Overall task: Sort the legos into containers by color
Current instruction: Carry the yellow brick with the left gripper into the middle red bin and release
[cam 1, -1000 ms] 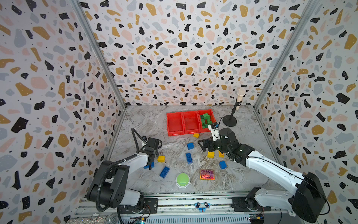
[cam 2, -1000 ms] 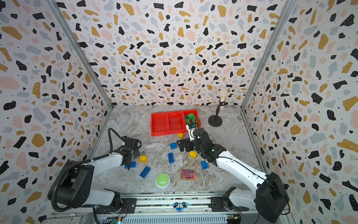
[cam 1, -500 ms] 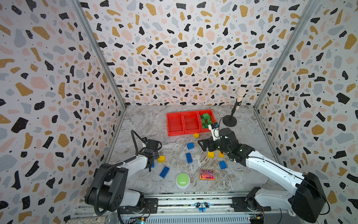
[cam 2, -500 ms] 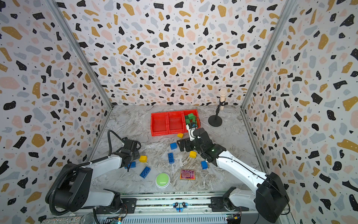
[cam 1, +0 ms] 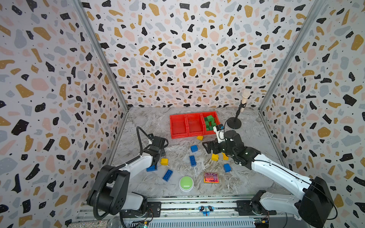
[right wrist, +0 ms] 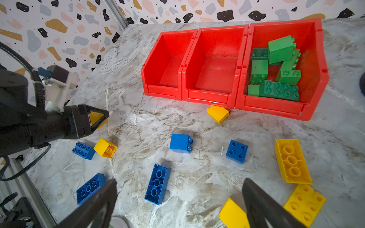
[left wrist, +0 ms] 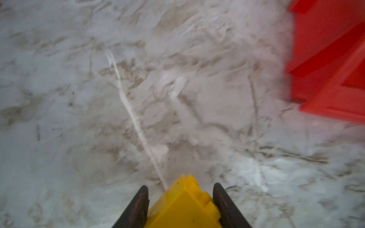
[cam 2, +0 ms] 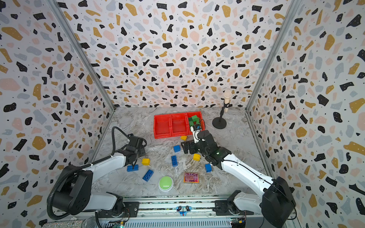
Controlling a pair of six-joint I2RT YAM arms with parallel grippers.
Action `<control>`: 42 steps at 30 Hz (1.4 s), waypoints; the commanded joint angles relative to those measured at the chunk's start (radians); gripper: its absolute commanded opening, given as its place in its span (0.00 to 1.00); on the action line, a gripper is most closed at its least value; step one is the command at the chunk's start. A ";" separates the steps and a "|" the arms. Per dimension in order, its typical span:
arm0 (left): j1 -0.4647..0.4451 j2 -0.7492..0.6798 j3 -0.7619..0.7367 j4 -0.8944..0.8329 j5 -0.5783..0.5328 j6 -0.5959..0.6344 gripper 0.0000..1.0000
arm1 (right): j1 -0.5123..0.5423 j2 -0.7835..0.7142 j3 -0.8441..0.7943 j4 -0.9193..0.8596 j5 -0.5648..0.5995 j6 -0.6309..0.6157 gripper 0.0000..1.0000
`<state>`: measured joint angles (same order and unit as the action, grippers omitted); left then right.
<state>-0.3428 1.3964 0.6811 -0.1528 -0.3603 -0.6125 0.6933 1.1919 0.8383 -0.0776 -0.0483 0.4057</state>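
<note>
My left gripper needs to carry the yellow brick outward over the middle red container [cam 1: 195, 124] and release it, since the container's bottom is bare of other colors.
My left gripper [left wrist: 179, 186] is shut on a yellow brick [left wrist: 183, 205]. In the right wrist view the left gripper [right wrist: 102, 116] hangs just above a blue brick [right wrist: 83, 150] and a loose yellow brick [right wrist: 105, 148]. My right gripper [right wrist: 179, 205] stands open and empty over the floor, with a blue oblong brick [right wrist: 157, 183] and yellow bricks [right wrist: 292, 160] around it. Three joined red containers [cam 1: 187, 134] stand at the back. The right-hand one holds green bricks [right wrist: 276, 79], and the other two show bare floors. A yellow brick [cam 1: 199, 137] lies against their front.
A round green button [cam 1: 186, 183] and a shiny pink-orange card [cam 1: 211, 177] lie near the front edge. A black microphone stand [cam 1: 234, 123] rises at the back right beside the bins. Patterned walls close in three sides. More blue bricks [cam 1: 167, 175] lie scattered on the floor.
My left gripper dipped toward the floor beside the blue brick, its jaws narrowed onto the yellow brick, and it has risen slightly. The right arm has not moved.
</note>
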 commanded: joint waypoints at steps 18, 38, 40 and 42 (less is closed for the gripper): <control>-0.220 0.530 0.852 -0.109 0.011 0.079 0.41 | -0.079 -0.143 -0.028 -0.083 0.034 -0.010 0.99; -0.240 0.926 1.392 -0.190 0.101 0.084 0.81 | -0.166 -0.189 -0.041 -0.126 0.016 -0.010 0.99; -0.244 0.884 1.350 -0.171 0.104 0.088 0.83 | -0.165 -0.185 -0.046 -0.119 0.010 -0.009 0.99; -0.251 0.823 1.284 -0.145 0.100 0.095 0.85 | -0.164 -0.179 -0.048 -0.112 0.005 -0.004 0.99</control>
<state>-0.5812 2.3184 2.0106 -0.3336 -0.2665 -0.5354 0.5293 1.0183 0.7990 -0.1879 -0.0345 0.4019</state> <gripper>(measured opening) 0.850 0.989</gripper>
